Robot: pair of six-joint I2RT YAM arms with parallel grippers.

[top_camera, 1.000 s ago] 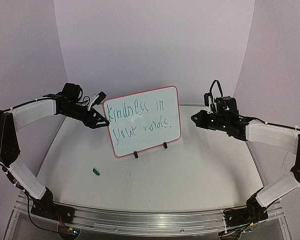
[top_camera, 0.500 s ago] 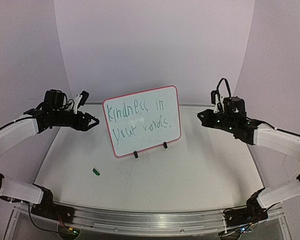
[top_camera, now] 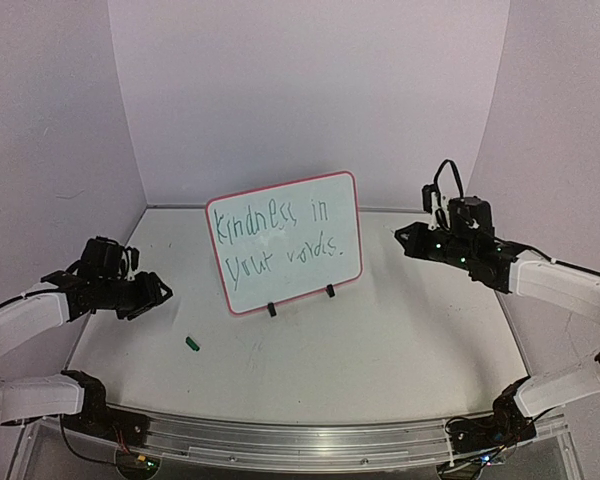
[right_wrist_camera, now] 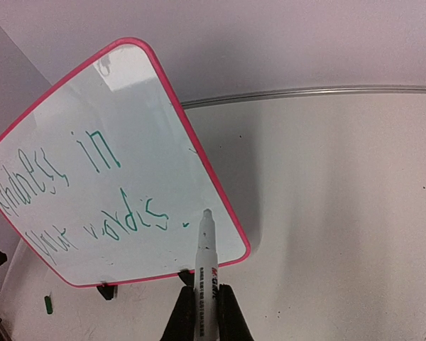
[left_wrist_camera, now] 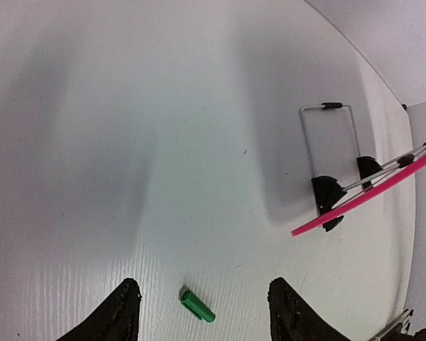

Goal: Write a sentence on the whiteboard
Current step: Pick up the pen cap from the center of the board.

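Note:
The left gripper lowers toward the right in the top view next, turns its open fingers astride the green cap [top_camera: 192, 343] [left_wrist_camera: 197, 305] and closes. The white marker's tip is still bare.
The whiteboard [top_camera: 310, 262] stands tilted back on two black feet at the table's middle, red-framed. Its green sentence [top_camera: 280, 235] reads "Kindness in your words." in two rows. To the board's right my right gripper [top_camera: 400, 238] hangs shut on a white marker [right_wrist_camera: 206, 259], tip bare. That tip points at the board's lower right corner [right_wrist_camera: 227, 249], just past the sentence [right_wrist_camera: 92, 192]. My left gripper [top_camera: 156, 292] is low at the left, open and empty. A green marker cap [left_wrist_camera: 197, 305] lies on the table between its fingertips [left_wrist_camera: 126, 295], seen from above.
The green cap [top_camera: 191, 343] lies on the white table [top_camera: 380, 340] left of the board's feet. In the left wrist view the board's pink edge [left_wrist_camera: 369, 199] and wire stand [left_wrist_camera: 330, 135] are seen from the side. Purple walls close in the back and sides.
My left arm has drawn away from the board's left edge, down and back to the near left. The right arm has pulled back a little to the right, still holding the marker.

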